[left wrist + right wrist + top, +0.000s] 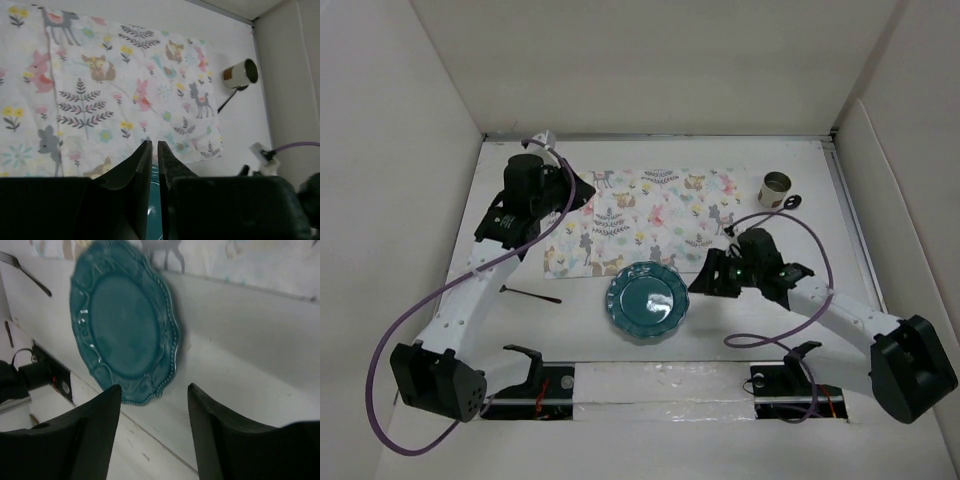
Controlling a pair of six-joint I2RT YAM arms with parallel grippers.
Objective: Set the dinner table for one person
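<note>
I will next move my right gripper down and to the left in the top view, to where the plate's nearest rim (pixel 683 299) lies below it, clear of the placemat (pixel 640 220).
The dinner table (pixel 580 330) is a white tabletop walled by white panels. A patterned placemat (pixel 640 220) lies at its middle. A teal scalloped plate (pixel 648 300) sits at the mat's near edge, partly over it. A black fork (pixel 530 295) lies to the plate's left. A cup (pixel 775 188) stands upright at the far right with a dark utensil (pixel 790 202) beside it. My left gripper (pixel 584 190) is shut and empty above the mat's left edge. My right gripper (pixel 698 280) is open and empty just right of the plate (pixel 125 325).
White panels wall the table on the left, back and right. Purple cables (pixel 760 340) loop over the table by each arm. The arm bases and a taped strip (pixel 660 385) run along the near edge. In the left wrist view the cup (pixel 241 73) is near the right wall.
</note>
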